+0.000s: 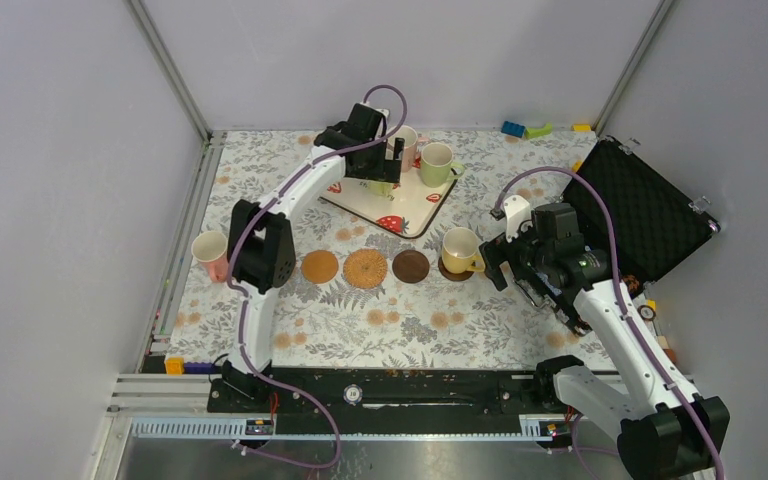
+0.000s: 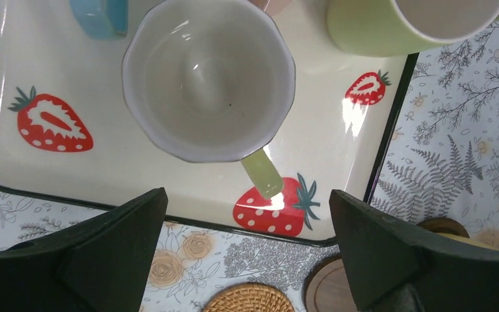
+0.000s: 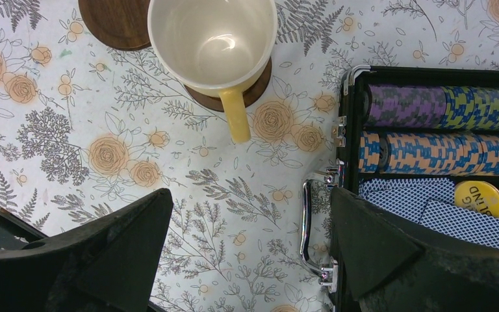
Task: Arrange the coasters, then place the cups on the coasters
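I need to lower the open fingers of my left gripper on either side of the light green cup's handle [image 2: 262,174] next and close on it, because it sticks out below and points between them.
Three bare coasters lie in a row: tan [image 1: 320,267], woven [image 1: 365,268] and dark brown [image 1: 411,266]. At the row's right end a yellow cup [image 1: 459,249] [image 3: 211,42] stands on a fourth, dark brown coaster [image 3: 258,84]. My right gripper [image 1: 505,270] [image 3: 250,201] is open just right of that cup and holds nothing. On the strawberry tray [image 1: 415,212] my left gripper [image 1: 388,170] [image 2: 247,201] hovers open over a light green cup [image 2: 208,78]. Other cups share the tray: blue [image 2: 101,16], green [image 1: 436,163] and pink [image 1: 407,140]. Another pink cup [image 1: 210,253] stands far left.
An open black case [image 1: 640,210] with poker chips [image 3: 429,107] and cards lies to the right, its metal handle [image 3: 308,227] beside my right fingers. Toy bricks [image 1: 525,129] sit by the back wall. Enclosure walls bound the patterned cloth on three sides.
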